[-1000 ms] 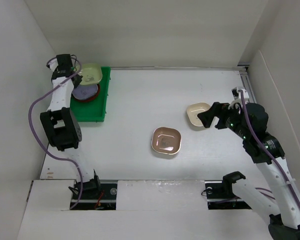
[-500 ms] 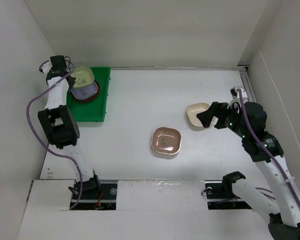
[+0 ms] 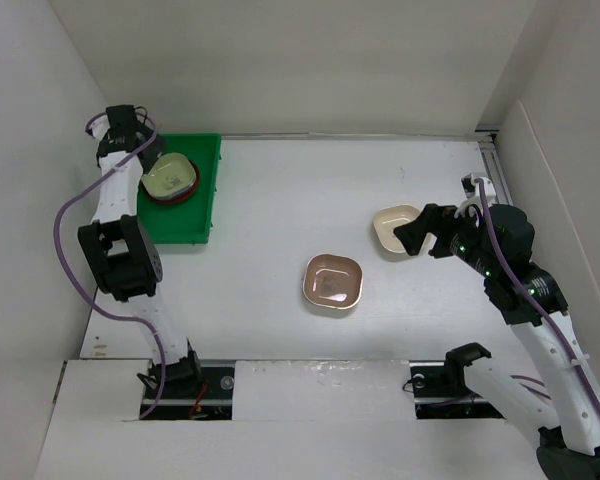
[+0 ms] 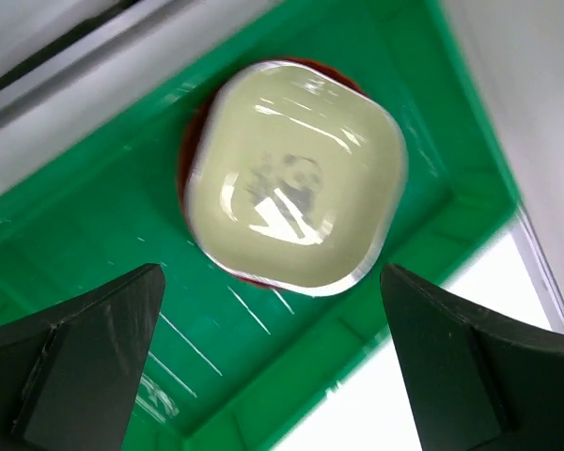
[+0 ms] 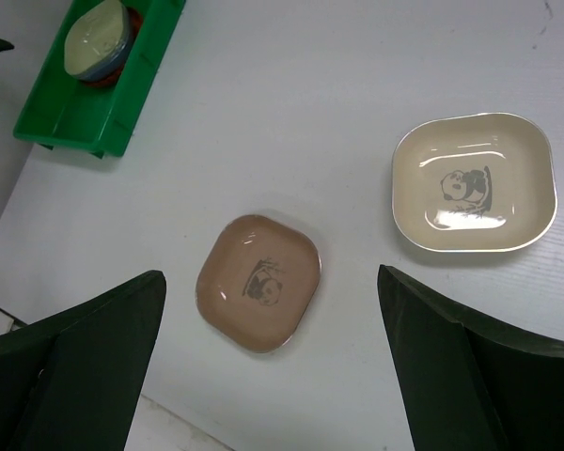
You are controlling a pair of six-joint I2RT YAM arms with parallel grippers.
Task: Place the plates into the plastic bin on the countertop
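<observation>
My left gripper needs to move back, across and down onto the left edge of the pinkish-tan plate next. That edge is below it and to its right in the top view.
The green plastic bin (image 3: 192,215) sits at the far left of the white countertop (image 3: 310,185). In it, a pale green plate (image 4: 296,211) lies on top of a stack with a red-brown plate (image 4: 192,141) beneath. My left gripper (image 4: 273,376) hangs open just above the bin, holding nothing; from above, the left gripper (image 3: 146,157) is at the bin's far left corner. A pinkish-tan plate (image 3: 333,281) and a cream plate (image 3: 393,226) lie on the countertop. My right gripper (image 3: 412,238) is open above the cream plate's right edge, empty.
White walls close in the countertop on the left, back and right. In the right wrist view the pinkish-tan plate (image 5: 258,282), cream plate (image 5: 473,183) and the bin (image 5: 85,117) all show. The bin's near half holds no plates.
My left gripper has opened and let go of the green plate, which now lies on the stack in the bin. The right arm has not moved.
</observation>
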